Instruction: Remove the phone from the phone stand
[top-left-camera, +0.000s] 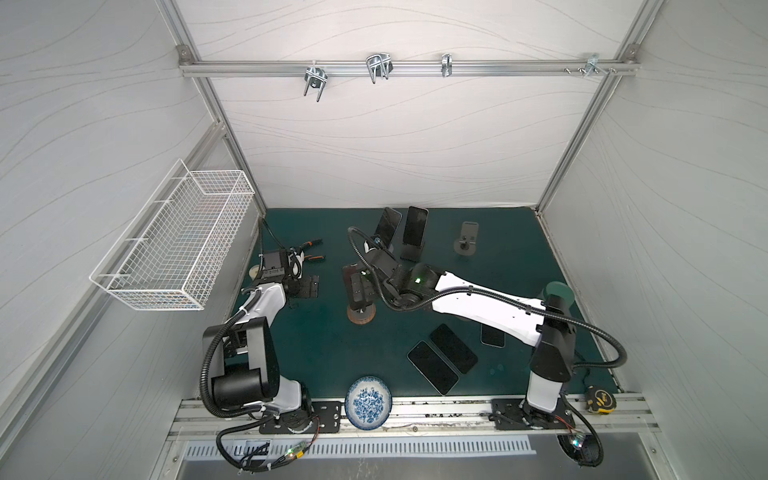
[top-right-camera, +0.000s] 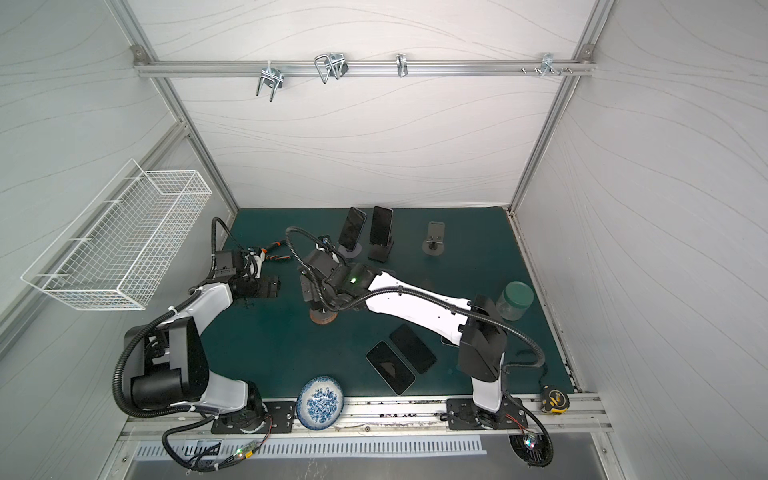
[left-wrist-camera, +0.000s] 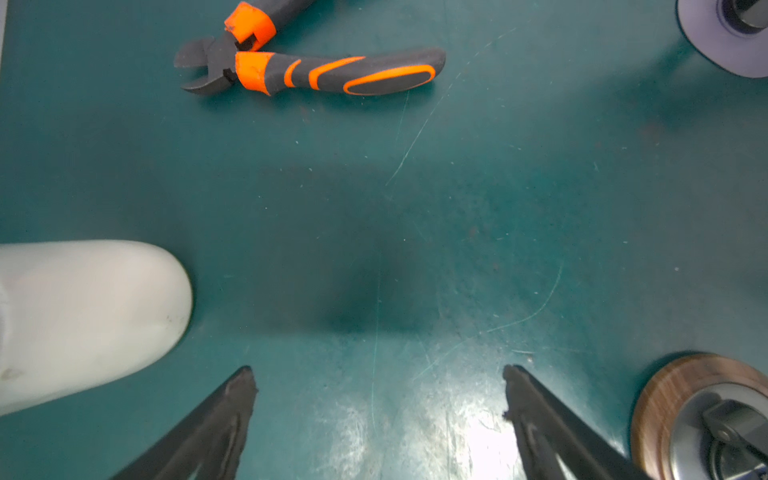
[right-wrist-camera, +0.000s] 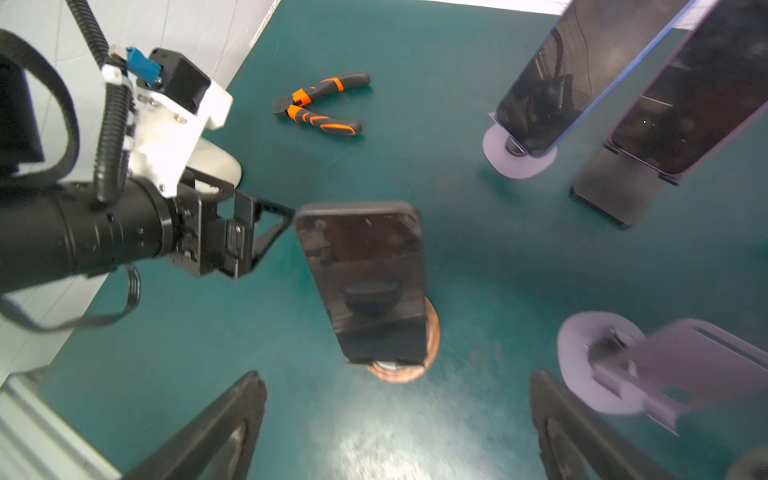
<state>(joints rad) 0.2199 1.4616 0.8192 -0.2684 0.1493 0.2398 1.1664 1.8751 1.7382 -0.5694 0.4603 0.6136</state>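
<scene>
The dark phone's upper end (right-wrist-camera: 360, 220) stands clear above the stand's wooden base, so the robot's right gripper needs to go down toward the left gripper next, with its open fingers on both sides of that end.
A dark phone (right-wrist-camera: 365, 274) leans upright on a phone stand with a round wooden base (right-wrist-camera: 432, 332), at the middle of the green mat (top-left-camera: 316, 345). My right gripper (right-wrist-camera: 395, 379) hovers just in front of and above it, open and holding nothing. In both top views this gripper (top-left-camera: 358, 293) (top-right-camera: 306, 289) covers most of the phone, and the wooden base (top-left-camera: 361, 318) shows below it. My left gripper (left-wrist-camera: 378, 374) is open and empty over bare mat. Its tip (right-wrist-camera: 266, 224) sits to the left of the phone, just in front of the pliers.
Two more phones (top-left-camera: 388, 224) (top-left-camera: 415, 226) stand on stands at the back, next to an empty stand (top-left-camera: 467, 239). Phones (top-left-camera: 432, 365) (top-left-camera: 453, 347) lie flat near the front. Also here: orange pliers (left-wrist-camera: 311, 70), plate (top-left-camera: 368, 401), jar (top-right-camera: 514, 300), tape measure (top-left-camera: 600, 400), wire basket (top-left-camera: 174, 241).
</scene>
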